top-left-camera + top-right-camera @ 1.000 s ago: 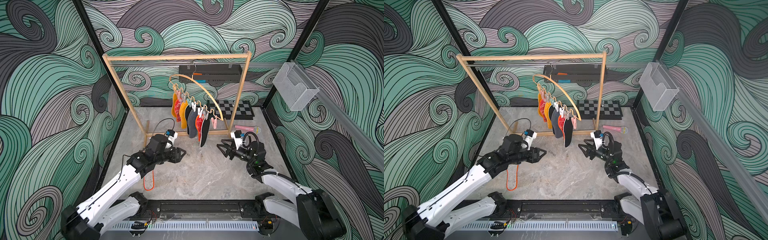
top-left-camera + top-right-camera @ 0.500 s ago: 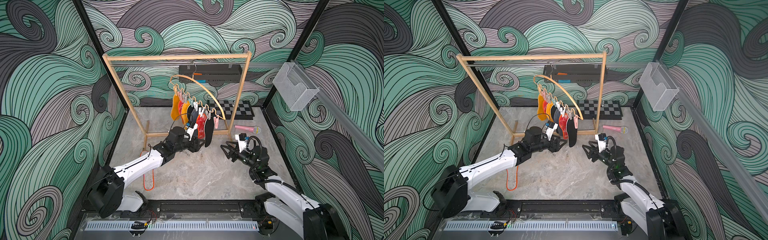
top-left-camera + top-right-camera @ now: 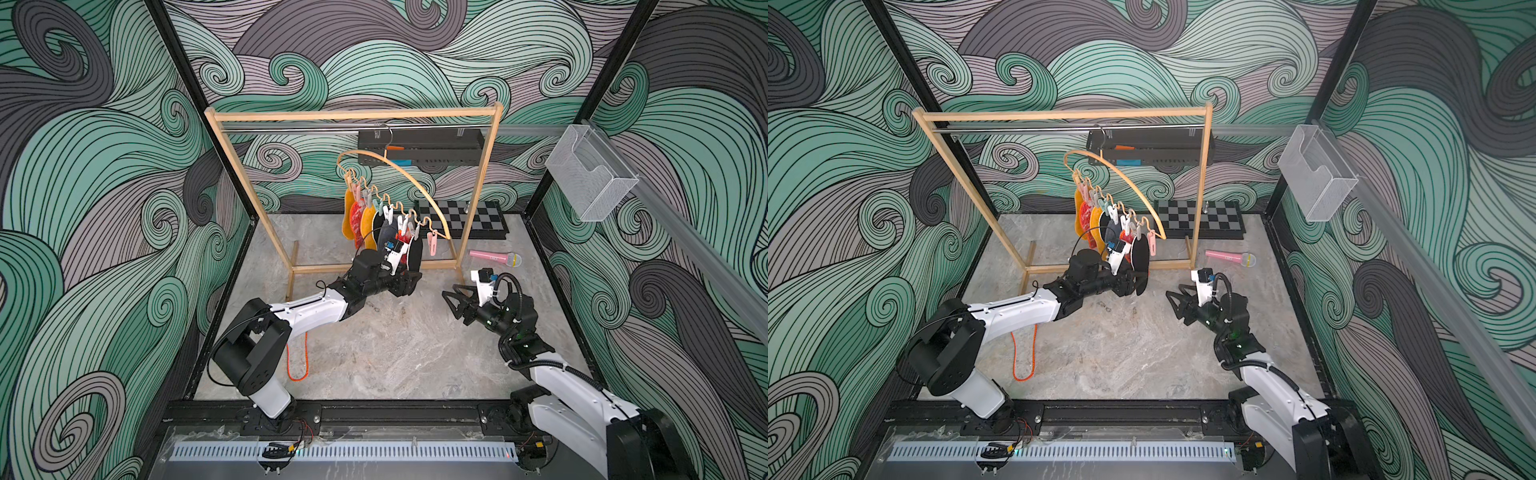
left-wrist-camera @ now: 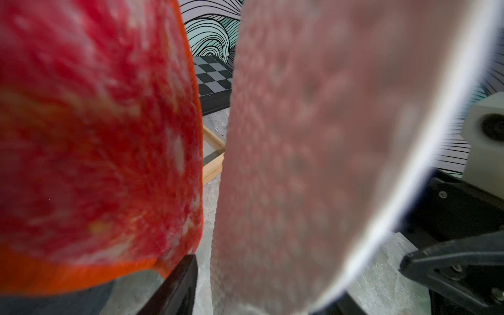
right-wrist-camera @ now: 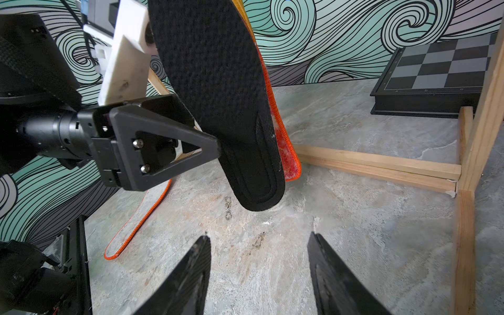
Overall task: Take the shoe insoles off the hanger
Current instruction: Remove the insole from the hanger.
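I should keep my left gripper where it is and close it next on the black insole's near side edge, because the lower end of the black insole is already hanging between the open fingers.
The hanger (image 3: 399, 170) hangs by its hook from the rack's rail, with several shoe insoles pegged along its wavy bar. The nearest is a black insole (image 3: 415, 257) (image 5: 218, 81), and a red-white mottled one (image 4: 95, 122) hangs just behind it. My left gripper (image 3: 409, 282) is open, with its fingers (image 5: 201, 147) on either side of that black insole's lower end. In the left wrist view the insole is a blurred grey face (image 4: 313, 136) between the jaws. My right gripper (image 3: 451, 301) (image 5: 259, 245) is open and empty above the floor, right of the hanger. A pale orange-edged insole (image 3: 297, 357) lies on the floor.
The big wooden rack frame (image 3: 353, 114) stands across the back, its base rails (image 5: 376, 166) on the floor. A chessboard (image 3: 461, 218) and a pink microphone (image 3: 494, 257) lie at the back right. A clear wire basket (image 3: 590, 174) juts from the right wall.
My left arm has reached from the left front to the hanger's near end, and its fingers now straddle the black insole. The right gripper has shifted only slightly.
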